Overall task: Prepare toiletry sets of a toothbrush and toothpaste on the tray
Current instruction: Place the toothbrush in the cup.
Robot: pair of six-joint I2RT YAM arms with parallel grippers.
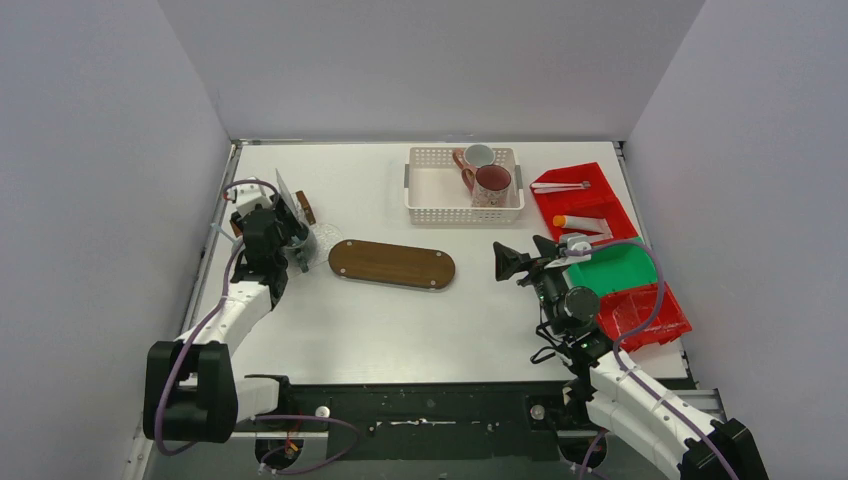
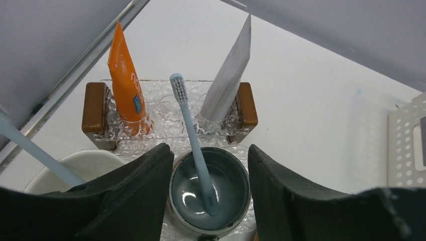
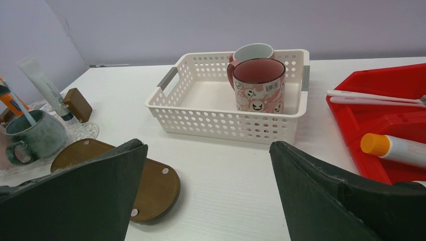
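The ghost-print mug's rim stands outward above the basket's side, so the right gripper will reach outward to that rim and tilt down onto its side by the red bin point(image 3: 284, 71).
My left gripper point(image 2: 210, 150) is open, one finger on each side of a grey-green mug point(image 2: 226, 196). A light blue toothbrush point(image 2: 193, 135) stands loose in the mug, head up. The mug sits on the clear glass tray point(image 2: 166, 108) with wooden handles. At the tray's far side an orange tube point(image 2: 125, 75) and a white tube point(image 2: 228, 75) stand upright. A white mug point(image 2: 95, 160) at the left holds another blue toothbrush handle point(image 2: 35, 150). My right gripper point(image 3: 208, 145) hangs open over bare table with nothing in it.
A white basket point(image 3: 221, 125) holds a pink ghost-print mug point(image 3: 258, 85) and a white mug point(image 3: 253, 51). A red bin point(image 1: 575, 195) at the right holds toothbrushes point(image 3: 374, 95) and an orange-capped tube point(image 3: 397, 148). A brown oval board point(image 1: 392, 264) lies mid-table, and a green bin point(image 1: 610, 268) lies by my right arm.
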